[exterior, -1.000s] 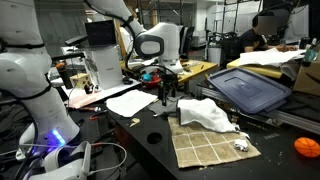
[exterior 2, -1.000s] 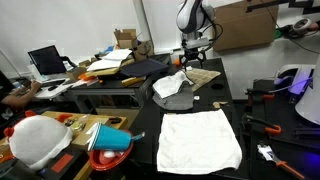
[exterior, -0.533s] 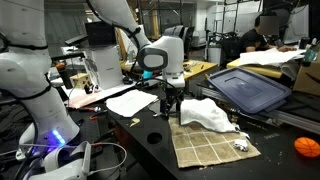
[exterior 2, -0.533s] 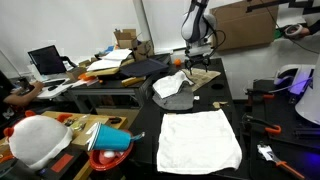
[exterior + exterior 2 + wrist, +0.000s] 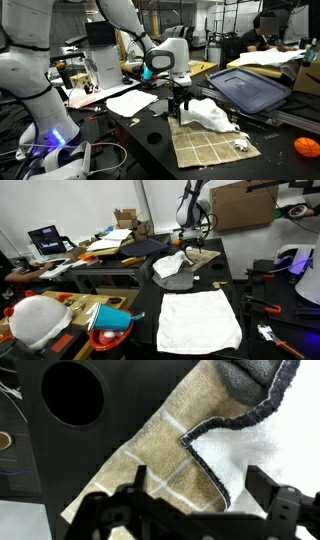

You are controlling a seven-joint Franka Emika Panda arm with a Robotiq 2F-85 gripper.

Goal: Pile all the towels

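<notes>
The gripper will next go down onto the dark-hemmed corner of the crumpled white towel (image 5: pixel 202 456) over the tan towel.
A crumpled white towel with a dark hem (image 5: pixel 207 114) (image 5: pixel 173 263) lies on a tan checked towel (image 5: pixel 212 146) (image 5: pixel 203 256) on the black table. A flat white towel (image 5: pixel 200 318) lies spread nearer the camera in an exterior view. A grey towel (image 5: pixel 178 277) lies under the crumpled one. My gripper (image 5: pixel 178 108) (image 5: pixel 194 244) hangs open just above the edge of the crumpled white towel. In the wrist view the open fingers (image 5: pixel 200 510) straddle the white towel's hem (image 5: pixel 265 445) over the tan towel (image 5: pixel 140 455). It holds nothing.
A dark blue bin lid (image 5: pixel 250 92) lies beside the towels. A round hole (image 5: pixel 72 393) is in the black table. An orange ball (image 5: pixel 306 147) sits at the table's edge. Papers (image 5: pixel 137 101), a laptop (image 5: pixel 46 242) and a red bowl (image 5: pixel 96 336) stand around.
My gripper has moved sideways across the table towards the crumpled white towel and come down a little. The towels have not moved.
</notes>
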